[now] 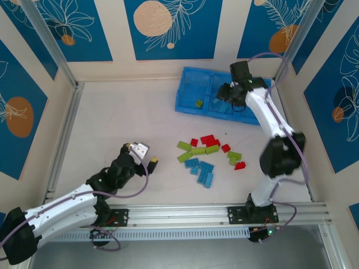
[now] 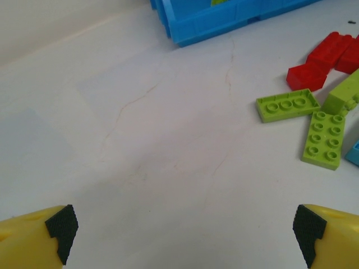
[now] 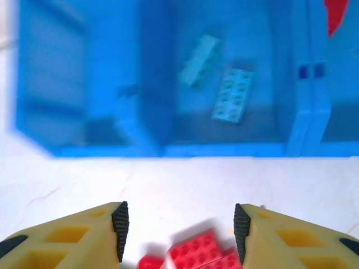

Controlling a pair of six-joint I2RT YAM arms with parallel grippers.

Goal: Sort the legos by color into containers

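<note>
Next, my left gripper moves across to the pile, since it stands over bare table, then lowers over the lime green brick beside the green plates.
The loose legos (image 1: 207, 157) lie in a pile mid-table: lime green, red and light blue bricks. The blue tray (image 1: 190, 89) stands at the back. Its left compartment holds a green brick (image 1: 199, 103) and its middle one light blue bricks (image 1: 224, 106). My right gripper (image 1: 231, 95) is by the tray, open and holding nothing (image 3: 180, 230). Its wrist view shows light blue bricks (image 3: 233, 95) in the tray (image 3: 101, 84) and red bricks (image 3: 205, 249) on the table below the fingers. My left gripper (image 1: 148, 157) is open (image 2: 185, 235) over bare table, left of the pile.
In the left wrist view, green plates (image 2: 285, 105) and red bricks (image 2: 305, 75) lie ahead to the right, and the tray's corner (image 2: 224, 19) is farther off. A metal frame rail (image 1: 61, 140) borders the table's left side. A red piece (image 3: 335, 14) shows in the tray's right compartment.
</note>
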